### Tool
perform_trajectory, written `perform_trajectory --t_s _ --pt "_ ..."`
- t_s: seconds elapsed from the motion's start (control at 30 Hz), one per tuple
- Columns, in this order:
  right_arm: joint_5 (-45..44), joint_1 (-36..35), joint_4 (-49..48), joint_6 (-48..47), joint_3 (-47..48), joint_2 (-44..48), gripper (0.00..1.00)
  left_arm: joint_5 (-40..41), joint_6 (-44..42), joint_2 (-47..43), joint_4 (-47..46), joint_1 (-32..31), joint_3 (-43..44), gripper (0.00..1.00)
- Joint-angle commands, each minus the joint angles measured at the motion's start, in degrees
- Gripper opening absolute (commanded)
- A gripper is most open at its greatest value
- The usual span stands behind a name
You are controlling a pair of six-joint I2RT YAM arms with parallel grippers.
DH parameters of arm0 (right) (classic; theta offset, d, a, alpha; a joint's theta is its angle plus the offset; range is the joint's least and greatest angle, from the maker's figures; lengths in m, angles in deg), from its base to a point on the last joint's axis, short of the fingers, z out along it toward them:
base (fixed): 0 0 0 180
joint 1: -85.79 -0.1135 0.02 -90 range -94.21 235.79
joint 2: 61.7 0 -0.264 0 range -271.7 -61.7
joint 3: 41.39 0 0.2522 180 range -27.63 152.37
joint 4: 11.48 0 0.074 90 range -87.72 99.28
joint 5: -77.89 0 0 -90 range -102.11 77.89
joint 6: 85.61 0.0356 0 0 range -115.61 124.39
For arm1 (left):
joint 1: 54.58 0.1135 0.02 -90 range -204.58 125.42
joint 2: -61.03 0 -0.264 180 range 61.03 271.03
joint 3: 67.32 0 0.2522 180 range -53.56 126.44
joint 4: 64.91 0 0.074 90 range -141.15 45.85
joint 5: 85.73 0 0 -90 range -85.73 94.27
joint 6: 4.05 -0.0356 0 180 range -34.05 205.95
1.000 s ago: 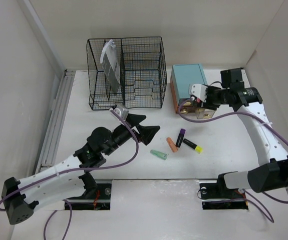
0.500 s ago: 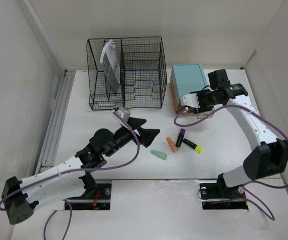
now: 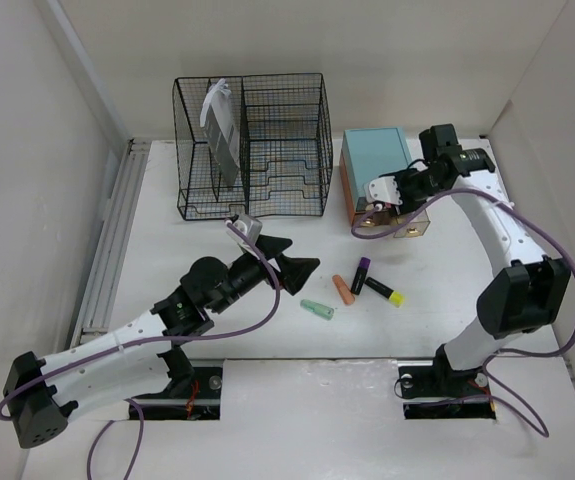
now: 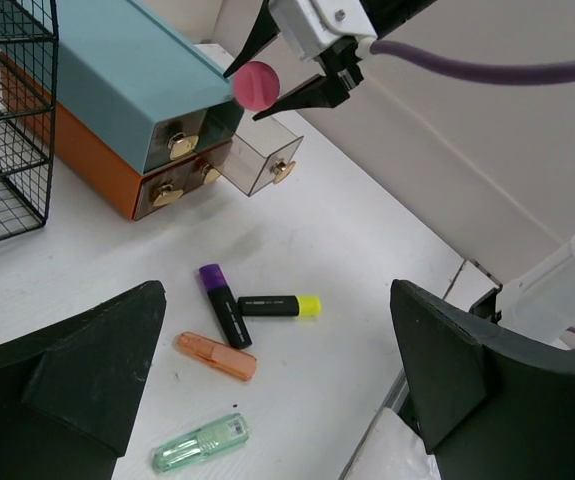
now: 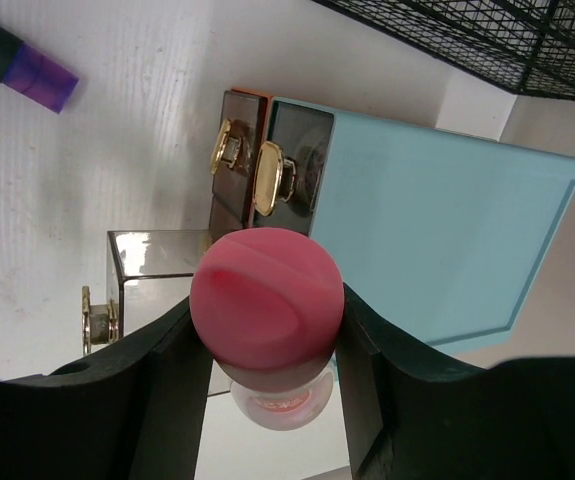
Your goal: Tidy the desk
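The open clear drawer is below my fingers, so my right gripper should lower the pink item in and release it.
On the white desk [image 3: 447, 290] lie a green highlighter [image 3: 317, 309], an orange one [image 3: 343, 290], a purple-capped one [image 3: 361, 275] and a yellow-capped one [image 3: 384, 290]. My left gripper [image 3: 292, 258] hovers open above them with nothing between its fingers. The left wrist view shows the green [image 4: 202, 443], orange [image 4: 217, 356], purple-capped [image 4: 225, 305] and yellow-capped [image 4: 279, 306] highlighters. My right gripper [image 5: 267, 320] is shut on a pink ball-shaped item [image 5: 267, 298] with a clear base. It holds the item over the open clear drawer [image 5: 157, 260] of the teal-topped drawer box [image 3: 375, 165].
A black wire-mesh rack [image 3: 257, 140] stands at the back left of the drawer box, with a grey-white packet [image 3: 219, 130] upright in its left slot. Two brown drawers with gold handles [image 4: 167, 190] are shut. White walls close in on all sides.
My right arm has folded inward, its wrist swinging back over the drawer box while the pink item stays near the open drawer. The left arm has barely moved.
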Motion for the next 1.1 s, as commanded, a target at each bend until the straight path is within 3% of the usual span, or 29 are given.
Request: perform_trajectory --t_s 0.0,0.33,0.77,0.93,1.0,1.07 --pt "5.81 1.19 5.47 -3.46 4.17 -1.17 0.02 0.59 0.02 -0.41 -2.04 -0.24 -0.18 0.94" --pt "7.58 1.81 14.54 -7.85 5.50 -3.81 0.03 0.59 0.02 0.12 -2.04 -0.24 0.35 0.94" --pt "7.05 4.61 14.55 -8.99 7.17 -7.94 0.12 0.59 0.02 1.18 -2.57 -0.24 0.88 0.94" --pt "7.05 4.62 14.55 -9.52 7.17 -7.95 0.30 0.59 0.02 1.70 -2.57 -0.24 0.88 0.94" --pt "7.66 4.62 14.02 -9.52 7.17 -7.95 0.50 0.59 0.02 1.70 -2.57 -0.24 0.88 0.94" --pt "8.19 4.62 13.41 -9.52 6.64 -7.33 0.60 0.59 0.02 2.31 -2.57 -0.24 0.88 0.94"
